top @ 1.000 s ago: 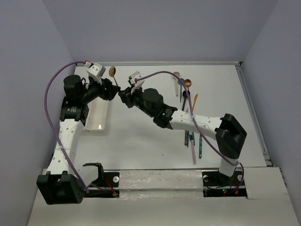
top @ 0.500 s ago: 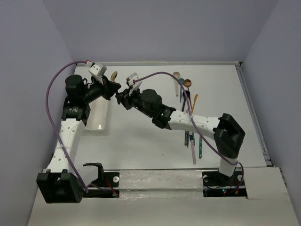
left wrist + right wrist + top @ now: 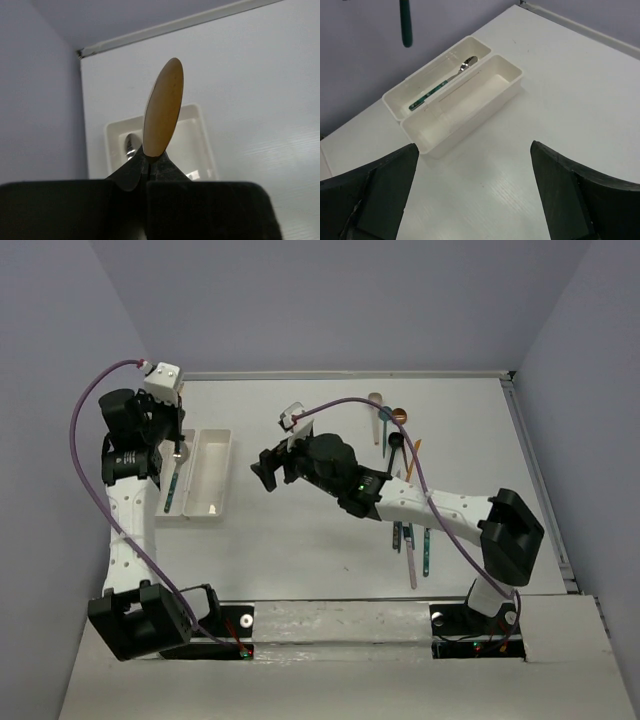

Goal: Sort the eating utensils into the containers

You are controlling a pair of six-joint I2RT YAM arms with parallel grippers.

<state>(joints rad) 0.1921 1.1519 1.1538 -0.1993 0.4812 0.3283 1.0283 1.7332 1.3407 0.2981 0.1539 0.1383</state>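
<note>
The left gripper lowers into the tray below next, then releases, to get the gold spoon down alongside the silver spoon that tray already holds.
My left gripper point(image 3: 150, 158) is shut on the neck of a gold spoon point(image 3: 162, 107), whose bowl sticks up past the fingertips. In the top view this gripper point(image 3: 176, 447) hangs over the left one of the two white containers point(image 3: 210, 476). That left tray point(image 3: 431, 71) holds a silver spoon with a teal handle point(image 3: 442, 84); the right tray point(image 3: 485, 90) is bare inside. A dark teal handle end point(image 3: 405, 25) hangs above the trays. My right gripper point(image 3: 474, 145) is open over bare table right of the trays, nothing between its fingers.
More eating utensils lie on the right half of the table: a group near the back point(image 3: 390, 420) and several beside the right arm point(image 3: 410, 540). The side wall stands close behind the left arm, and the table's far edge point(image 3: 175, 25) lies beyond the trays.
The gold spoon passed from my right gripper to the left one. The left gripper shut on it and swung left over the trays. The right gripper opened and drew back slightly.
</note>
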